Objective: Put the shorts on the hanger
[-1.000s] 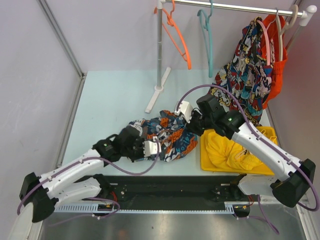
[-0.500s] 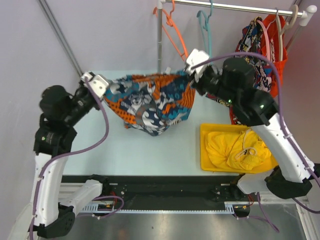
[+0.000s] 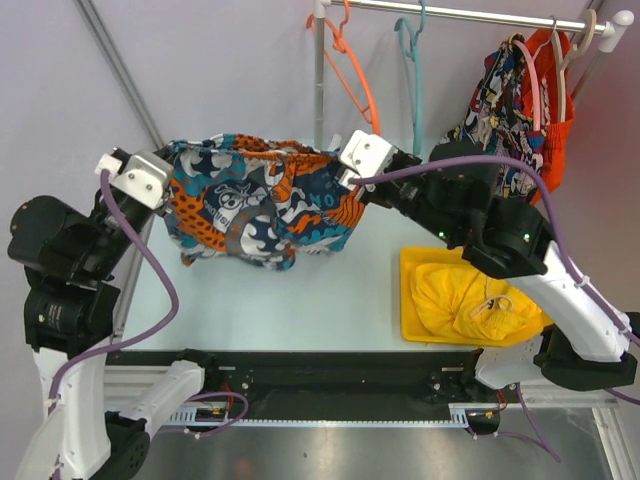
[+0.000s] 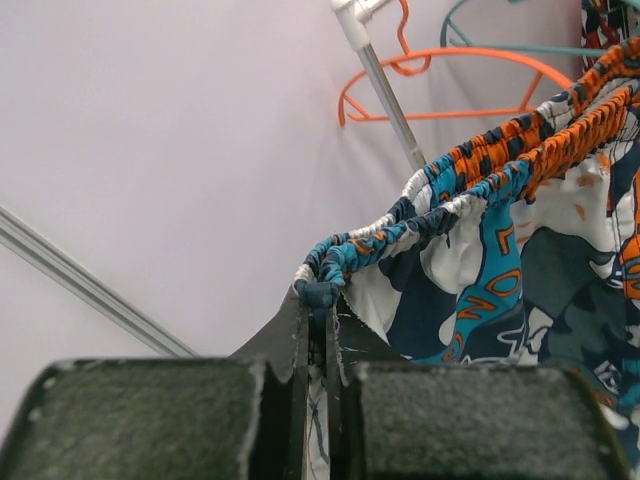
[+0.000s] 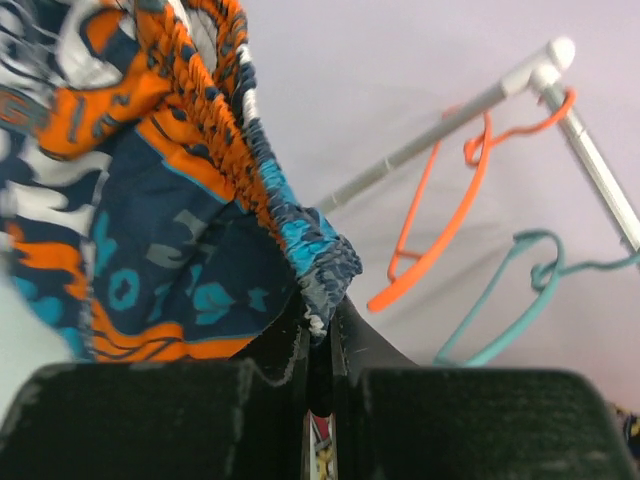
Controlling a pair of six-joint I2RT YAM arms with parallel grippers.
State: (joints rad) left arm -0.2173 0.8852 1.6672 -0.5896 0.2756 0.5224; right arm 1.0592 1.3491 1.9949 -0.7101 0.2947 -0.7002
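I should next lower my right gripper and draw it back, tipping downward, to lay the waistband end on the clear tabletop beside the yellow tray.
The shorts, printed in navy, teal, orange and white, hang stretched in the air between both arms, waistband up. My left gripper is shut on the left end of the waistband. At the right end, the waistband is pinched in my right gripper, which is shut. The teal hanger hangs by its hook on the rail, behind and to the right of the right gripper; it also shows in the right wrist view, hanger, and in the left wrist view, hanger.
An orange hanger hangs on the rail left of the teal one. Comic-print shorts on a pink hanger hang at the rail's right end. A yellow tray with a yellow garment lies on the table's right. The rack's upright post stands behind the shorts.
Both arms lifted the shorts off the table and spread them by the waistband. Since half a second ago the shorts have shifted left and a little toward the camera.
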